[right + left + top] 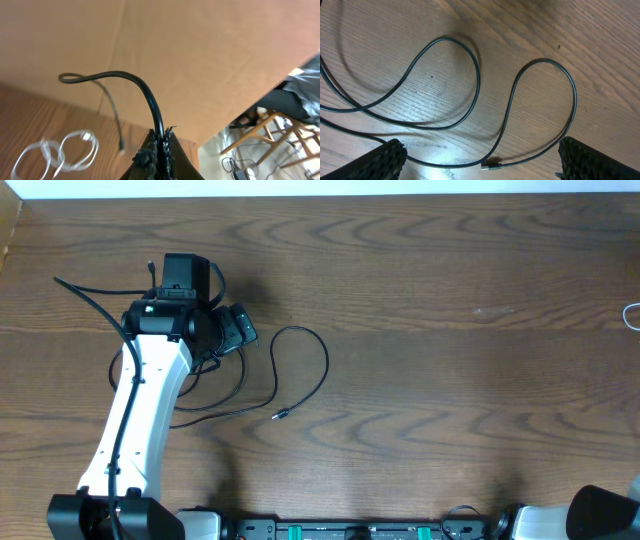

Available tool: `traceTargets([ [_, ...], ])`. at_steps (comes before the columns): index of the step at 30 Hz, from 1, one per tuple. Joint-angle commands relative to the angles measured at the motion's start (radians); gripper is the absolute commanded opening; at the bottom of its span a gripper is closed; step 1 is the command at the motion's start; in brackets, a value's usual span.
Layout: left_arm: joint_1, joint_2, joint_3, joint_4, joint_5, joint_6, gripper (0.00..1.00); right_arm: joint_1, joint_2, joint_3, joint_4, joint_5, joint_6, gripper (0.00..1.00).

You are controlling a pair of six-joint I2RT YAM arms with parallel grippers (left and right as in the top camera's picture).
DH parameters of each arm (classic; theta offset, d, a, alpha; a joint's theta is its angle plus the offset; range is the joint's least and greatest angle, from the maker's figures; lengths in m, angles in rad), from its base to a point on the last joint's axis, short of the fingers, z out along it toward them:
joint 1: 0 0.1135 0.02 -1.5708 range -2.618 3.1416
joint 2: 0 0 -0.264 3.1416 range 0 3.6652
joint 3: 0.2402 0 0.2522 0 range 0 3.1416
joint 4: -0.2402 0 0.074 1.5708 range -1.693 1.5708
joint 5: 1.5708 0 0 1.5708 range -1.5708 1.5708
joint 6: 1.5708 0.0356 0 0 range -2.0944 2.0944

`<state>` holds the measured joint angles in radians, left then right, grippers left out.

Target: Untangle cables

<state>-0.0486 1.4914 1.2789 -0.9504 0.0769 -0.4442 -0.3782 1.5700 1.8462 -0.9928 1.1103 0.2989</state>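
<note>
The black cable hangs clear of the other loops. My right gripper should next swing out to the bare tabletop beside the white cable and release the black one.
A thin black cable [327, 363] lies in loose loops on the wooden table, its small plug [280, 416] to the lower right of my left gripper [238, 330]. In the left wrist view my left gripper [481, 155] is open and hovers over the loops [478, 75], with the plug [492, 163] lying between the fingertips, untouched. My right gripper [162, 137] is shut on another black cable [150, 100], which arches up and left with its plug end hanging down [121, 146]. A white cable [60, 152] lies coiled on the table below it, and its edge shows in the overhead view [632, 315].
Part of the black cable runs under the left arm [140, 410]. A cardboard wall [190, 55] stands behind the table on the right side. The right arm's base [600, 518] shows at the bottom right; its gripper is outside the overhead view.
</note>
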Motion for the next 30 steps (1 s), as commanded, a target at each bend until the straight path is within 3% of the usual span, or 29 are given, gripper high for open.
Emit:
traceTargets([
  [1, -0.002, 0.007, -0.002, -0.006, -0.006, 0.005, 0.98, -0.034, -0.026, 0.006, 0.058, 0.125, -0.009, 0.01],
  [7, -0.002, 0.007, -0.002, -0.006, -0.006, 0.005, 0.98, -0.091, -0.025, 0.006, 0.222, 0.024, -0.04, 0.01],
  [15, -0.002, 0.007, -0.002, -0.006, -0.006, 0.005, 0.98, -0.113, 0.019, 0.006, 0.492, -0.302, -0.303, 0.01],
  [20, -0.002, 0.007, -0.002, -0.006, -0.006, 0.005, 0.98, -0.112, 0.104, 0.006, 0.626, -0.369, -0.436, 0.01],
  [30, -0.002, 0.006, -0.002, -0.006, -0.006, 0.005, 0.98, -0.1, 0.302, 0.006, 0.611, -0.402, -0.494, 0.01],
])
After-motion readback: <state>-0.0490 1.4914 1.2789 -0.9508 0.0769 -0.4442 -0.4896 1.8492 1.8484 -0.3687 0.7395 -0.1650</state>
